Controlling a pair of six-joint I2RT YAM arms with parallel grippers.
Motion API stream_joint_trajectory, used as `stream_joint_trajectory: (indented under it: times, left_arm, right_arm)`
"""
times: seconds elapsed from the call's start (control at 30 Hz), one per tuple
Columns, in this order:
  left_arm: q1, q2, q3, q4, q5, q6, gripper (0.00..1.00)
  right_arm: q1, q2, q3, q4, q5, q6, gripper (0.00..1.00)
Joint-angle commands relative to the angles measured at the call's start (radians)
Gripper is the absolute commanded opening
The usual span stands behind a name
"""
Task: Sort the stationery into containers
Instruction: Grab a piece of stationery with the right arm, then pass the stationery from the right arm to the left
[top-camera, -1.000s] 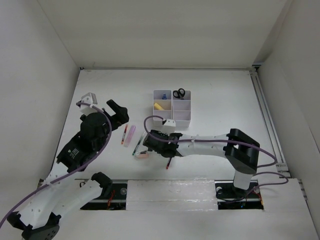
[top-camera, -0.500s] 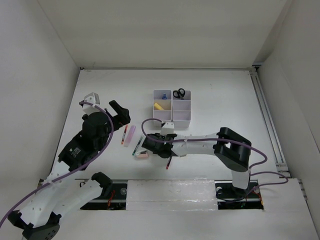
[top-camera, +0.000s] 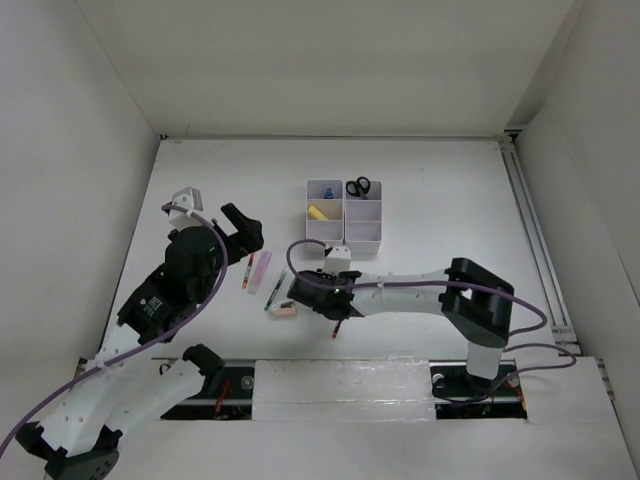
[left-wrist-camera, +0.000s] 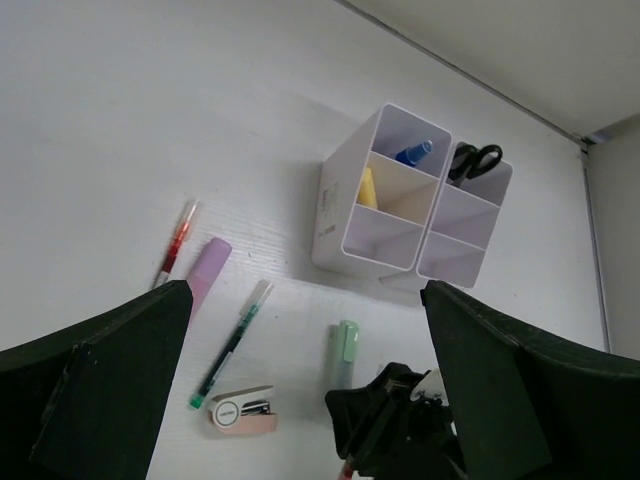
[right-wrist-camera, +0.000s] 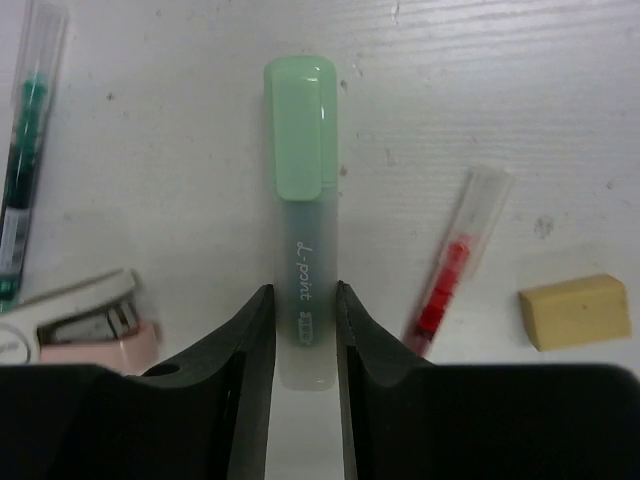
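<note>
The green marker's cap is the next target for my left gripper, to the right in the top view, because my right gripper's fingers hold only the marker's clear end.
My right gripper is down on the table with its jaws pressed against both sides of a green marker lying flat; the same marker shows in the left wrist view. Beside it lie a red pen, a tan eraser, a pink stapler and a green pen. Further left lie a pink marker and another red pen. The white organiser holds scissors, a yellow tube and a blue-capped tube. My left gripper hangs open above the left side, holding nothing.
White walls close in the table at the back and both sides. The right arm stretches low across the table's front from its base at the lower right. A rail runs along the near edge.
The right gripper's jaws have closed in from wide open onto the green marker. The left arm has barely shifted.
</note>
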Motion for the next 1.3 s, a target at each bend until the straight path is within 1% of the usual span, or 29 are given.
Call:
stream_joint_trajectory:
  times: [0.0, 0.03, 0.07, 0.1, 0.13, 0.17, 0.2, 0.27, 0.3, 0.37, 0.4, 0.53, 0.63, 0.7, 0.83, 0.9, 0.93, 1.0, 1.03, 1.07, 1.17, 1.2, 1.27]
  left_arm:
    - [-0.001, -0.046, -0.051, 0.079, 0.106, 0.022, 1.00]
    - [-0.001, -0.046, -0.063, 0.098, 0.133, 0.022, 1.00]
    - [-0.001, -0.061, -0.074, 0.115, 0.190, 0.022, 1.00]
    - [-0.001, -0.072, -0.097, 0.154, 0.221, 0.022, 1.00]
    - [-0.001, -0.072, -0.109, 0.177, 0.256, 0.034, 1.00]
    - [-0.001, -0.072, -0.130, 0.219, 0.325, 0.034, 1.00]
    - [-0.001, -0.072, -0.130, 0.219, 0.360, 0.034, 1.00]
    - [-0.001, -0.054, -0.144, 0.279, 0.426, 0.034, 1.00]
    - [-0.001, -0.032, -0.156, 0.300, 0.499, 0.034, 1.00]
    - [-0.001, -0.014, -0.170, 0.371, 0.557, 0.034, 1.00]
    - [-0.001, -0.003, -0.181, 0.391, 0.598, 0.020, 1.00]
    - [-0.001, 0.061, -0.190, 0.469, 0.687, 0.002, 1.00]
    - [-0.001, 0.075, -0.213, 0.541, 0.741, -0.038, 1.00]
    - [-0.001, 0.100, -0.227, 0.578, 0.750, -0.052, 1.00]
    - [-0.001, 0.124, -0.248, 0.599, 0.776, -0.072, 1.00]
    - [-0.001, 0.133, -0.258, 0.622, 0.789, -0.081, 0.96]
    - [-0.001, 0.133, -0.258, 0.641, 0.802, -0.093, 0.84]
    - [-0.001, 0.146, -0.258, 0.641, 0.811, -0.093, 0.63]
    - [-0.001, 0.161, -0.258, 0.641, 0.812, -0.093, 0.55]
    - [-0.001, 0.161, -0.258, 0.641, 0.812, -0.093, 0.51]
    - [-0.001, 0.190, -0.249, 0.655, 0.812, -0.093, 0.34]
    - [-0.001, 0.201, -0.249, 0.671, 0.812, -0.093, 0.32]
    - [-0.001, 0.225, -0.249, 0.717, 0.844, -0.103, 0.22]
  right_arm:
    - [0.052, -0.161, -0.066, 0.055, 0.023, -0.052, 0.00]
    - [0.052, -0.253, -0.092, 0.082, 0.023, -0.096, 0.00]
    - [0.052, -0.301, -0.120, 0.154, 0.023, -0.127, 0.00]
    - [0.052, -0.347, -0.149, 0.191, 0.014, -0.159, 0.00]
    - [0.052, -0.435, -0.198, 0.225, -0.003, -0.191, 0.00]
    - [0.052, -0.476, -0.220, 0.285, -0.012, -0.254, 0.00]
    - [0.052, -0.511, -0.237, 0.308, -0.012, -0.280, 0.00]
    - [0.061, -0.597, -0.277, 0.351, -0.026, -0.361, 0.00]
    - [0.061, -0.619, -0.286, 0.388, -0.055, -0.387, 0.00]
    - [0.070, -0.674, -0.307, 0.415, -0.067, -0.443, 0.00]
    - [0.070, -0.688, -0.307, 0.435, -0.067, -0.455, 0.00]
    - [0.092, -0.746, -0.327, 0.458, -0.052, -0.478, 0.00]
    - [0.092, -0.757, -0.327, 0.468, -0.061, -0.506, 0.00]
    - [0.101, -0.757, -0.327, 0.477, -0.052, -0.506, 0.00]
    - [0.101, -0.748, -0.297, 0.488, -0.029, -0.515, 0.00]
    - [0.101, -0.738, -0.285, 0.497, -0.029, -0.526, 0.00]
    - [0.101, -0.729, -0.284, 0.507, -0.029, -0.536, 0.00]
    - [0.101, -0.729, -0.275, 0.517, -0.020, -0.537, 0.00]
    - [0.110, -0.729, -0.275, 0.533, -0.020, -0.546, 0.00]
    - [0.110, -0.729, -0.275, 0.534, -0.029, -0.546, 0.00]
    - [0.110, -0.738, -0.275, 0.560, -0.050, -0.556, 0.00]
    - [0.110, -0.748, -0.275, 0.560, -0.050, -0.556, 0.00]
    - [0.110, -0.748, -0.284, 0.581, -0.060, -0.556, 0.00]
